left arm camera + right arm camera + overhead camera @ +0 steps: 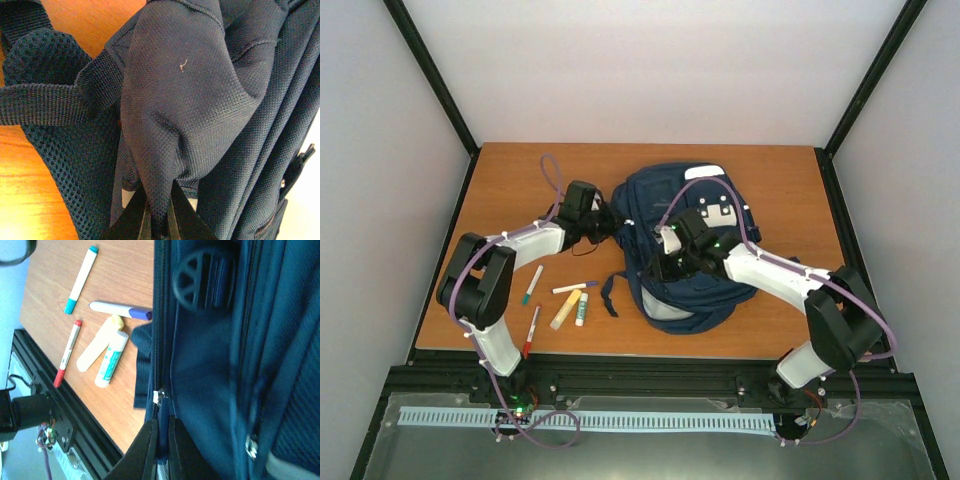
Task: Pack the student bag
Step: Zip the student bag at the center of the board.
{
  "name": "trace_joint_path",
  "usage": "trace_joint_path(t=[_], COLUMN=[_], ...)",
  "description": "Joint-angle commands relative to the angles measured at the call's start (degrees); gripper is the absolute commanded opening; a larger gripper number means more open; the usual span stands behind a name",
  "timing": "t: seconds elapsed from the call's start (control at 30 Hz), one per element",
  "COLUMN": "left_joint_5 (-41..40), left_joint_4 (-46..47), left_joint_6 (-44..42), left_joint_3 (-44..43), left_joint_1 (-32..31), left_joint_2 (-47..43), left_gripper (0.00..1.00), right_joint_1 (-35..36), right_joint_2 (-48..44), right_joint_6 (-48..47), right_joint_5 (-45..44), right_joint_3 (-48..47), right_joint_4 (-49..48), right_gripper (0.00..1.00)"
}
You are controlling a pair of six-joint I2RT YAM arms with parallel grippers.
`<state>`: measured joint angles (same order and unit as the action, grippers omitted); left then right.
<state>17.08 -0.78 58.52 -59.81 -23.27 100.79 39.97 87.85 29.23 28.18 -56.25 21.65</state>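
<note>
The bag's zipper pull is in my right gripper, so I need to move my left gripper outward and to the left in the top view. Then I need to release the bag's pinched fold [622, 220] [162, 187].
The student bag [692, 240], navy blue with a white patch, lies in the middle of the table. My left gripper [611, 226] is at the bag's left side. In the left wrist view the left gripper [159, 220] is shut on a pinched fold of the bag's fabric [180, 100], beside a mesh strap [55, 100]. My right gripper [666, 263] rests on the bag's front left part. In the right wrist view the right gripper [162, 442] is shut on a dark blue zipper pull [162, 420], just below the white slider [158, 396].
Left of the bag lie a teal-capped marker [533, 285], a purple-capped marker [575, 287], a pale yellow stick [565, 309], a glue stick [582, 308] and a red pen [531, 331]. A loose bag strap [610, 292] trails toward them. The black front rail [650, 360] borders the table.
</note>
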Motion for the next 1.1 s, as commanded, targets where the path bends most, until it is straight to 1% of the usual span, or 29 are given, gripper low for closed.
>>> trace_joint_path(t=[0.0,0.17,0.3,0.4,0.53,0.63,0.8,0.87,0.93,0.97,1.0,1.07], left_joint_5=[-11.6,-11.3,-10.5,-10.0,-9.6,-9.3,-9.7,-8.1,-5.7,-4.1,-3.1,-2.7], left_joint_4=[6.1,6.3,6.1,6.4,7.1,6.3,3.5,2.2,0.8,-0.1,-0.6,-2.9], left_joint_6=[-0.1,0.4,0.1,0.6,1.5,1.3,-0.6,-0.7,-1.7,-1.8,-1.8,-1.8], left_joint_3=[-0.6,0.0,-1.1,-1.9,-3.7,-5.7,-9.3,-10.9,-12.1,-12.5,-11.9,-9.9], left_joint_1=[4.2,8.4,12.2,14.1,15.7,16.1,17.6,18.6,18.7,18.6,18.3,16.7], left_joint_2=[-0.6,-1.1,-0.2,1.0,3.3,4.3,4.3,4.6,4.5,4.2,3.4,0.3], left_gripper=[0.01,0.01,0.01,0.01,0.01,0.01,0.01,0.01,0.01,0.03,0.12,0.42], right_joint_1=[2.0,2.0,2.0,2.0,2.0,1.7,1.1,-0.5,-2.4,-3.2,-3.7,-3.8], right_joint_2=[-4.4,-7.4,-10.6,-13.1,-15.9,-15.8,-12.5,-12.1,-13.0,-13.8,-14.6,-16.9], right_joint_6=[-3.8,-12.8,-20.5,-23.9,-26.7,-29.6,-37.8,-40.5,-43.4,-44.4,-45.2,-46.8], right_joint_5=[8.6,4.9,1.8,0.4,-1.5,-2.1,-7.4,-8.1,-8.8,-8.7,-8.7,-8.6], right_joint_3=[-0.5,-1.4,-2.3,-1.7,1.1,0.2,-2.6,-2.5,-1.9,-1.7,-1.6,-0.7], right_joint_4=[5.7,12.7,17.3,19.7,20.2,21.6,26.8,28.2,27.6,26.8,25.5,21.2], right_gripper=[0.03,0.03,0.03,0.03,0.03,0.03,0.03,0.03,0.03,0.03,0.03,0.03])
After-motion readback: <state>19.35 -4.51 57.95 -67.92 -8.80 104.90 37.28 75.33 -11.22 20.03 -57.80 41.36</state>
